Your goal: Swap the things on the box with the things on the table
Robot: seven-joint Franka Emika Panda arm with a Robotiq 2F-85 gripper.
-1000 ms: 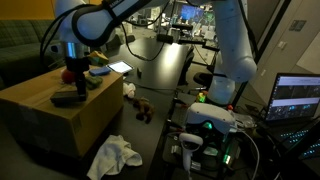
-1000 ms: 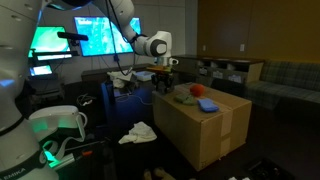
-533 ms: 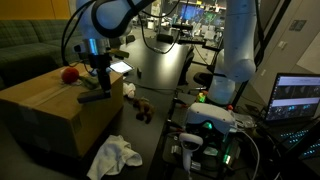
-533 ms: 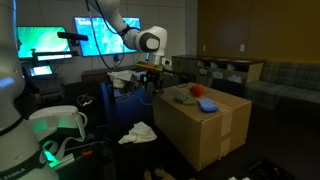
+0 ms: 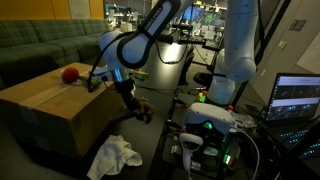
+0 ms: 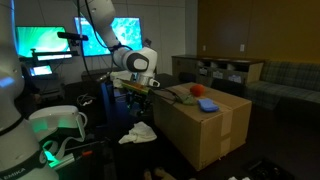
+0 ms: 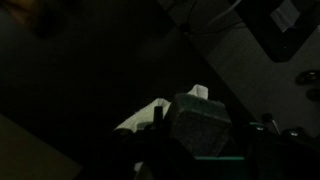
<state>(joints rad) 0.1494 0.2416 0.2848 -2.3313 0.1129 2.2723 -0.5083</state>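
Note:
My gripper will next bring the dark grey block down to the black table [image 5: 138, 129] next to the white cloth, since a clear patch is open there.
The tan cardboard box [image 5: 50, 105] [image 6: 205, 125] carries a red ball [image 5: 69, 73] [image 6: 197, 91] and a greenish thing [image 5: 97, 72] [image 6: 185, 97] on its top. My gripper [image 5: 127, 92] [image 6: 139, 87] hangs just off the box's edge, above the glossy black table [image 5: 165, 65] [image 6: 100, 112]. Its jaws are shut on a dark grey block [image 7: 200, 125], which fills the gap between them in the wrist view, gripper [image 7: 200, 140]. On the table lie a white cloth [image 5: 113, 155] [image 6: 137, 133] [image 7: 150, 110] and a small brown thing [image 5: 145, 111].
A green sofa [image 5: 30, 45] stands behind the box. An open laptop [image 5: 298, 97] and lit electronics [image 5: 205, 125] sit near the robot base. Cables and gear crowd the table's far end [image 5: 175, 35]. Bright monitors [image 6: 70, 45] line the wall.
The gripper has lifted the dark block off the box top and carried it past the box's edge, lower and out over the table. Ball and greenish thing have stayed put.

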